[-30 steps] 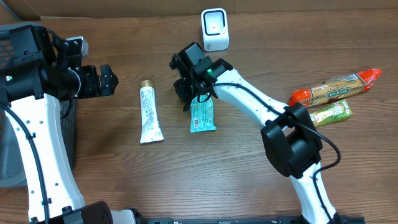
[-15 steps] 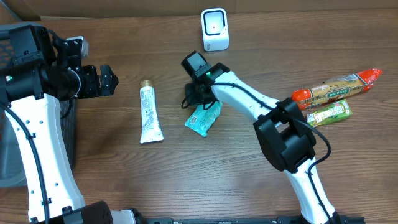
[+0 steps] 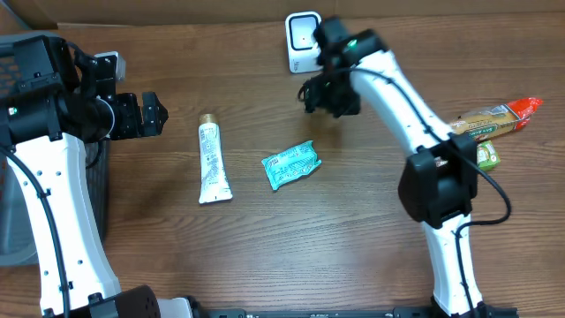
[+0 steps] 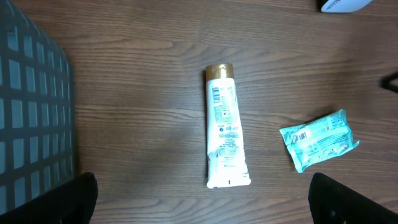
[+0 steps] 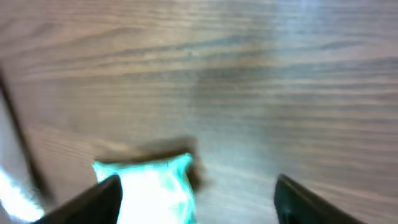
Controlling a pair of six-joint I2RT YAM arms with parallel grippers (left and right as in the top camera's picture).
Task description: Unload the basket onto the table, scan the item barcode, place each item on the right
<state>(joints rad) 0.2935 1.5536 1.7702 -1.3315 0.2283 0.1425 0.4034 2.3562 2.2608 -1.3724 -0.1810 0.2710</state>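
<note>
My right gripper will next move down and back onto the edge of the packet that is farthest from the tube (image 5: 185, 186), so the barcode stays uncovered.
A teal packet (image 3: 291, 165) lies flat on the wooden table, its barcode label facing up in the left wrist view (image 4: 319, 140). The white barcode scanner (image 3: 305, 41) stands at the back edge. My right gripper (image 3: 328, 93) hovers just in front of the scanner, apart from the packet. In its own view the right gripper (image 5: 199, 202) is open, with the blurred teal packet (image 5: 152, 186) on the table below its left finger. My left gripper (image 3: 150, 113) stands wide open at the far left, empty; in its wrist view the left gripper (image 4: 202, 205) looks down on the table.
A white tube (image 3: 213, 161) with a gold cap lies left of the packet, also in the left wrist view (image 4: 224, 134). Two snack bars (image 3: 485, 122) lie at the right edge. A dark mesh basket (image 4: 34, 112) stands at the far left.
My right gripper has opened and let go of the teal packet, which now lies on the table. The right arm has swung back and right, toward the scanner. The left arm is unmoved.
</note>
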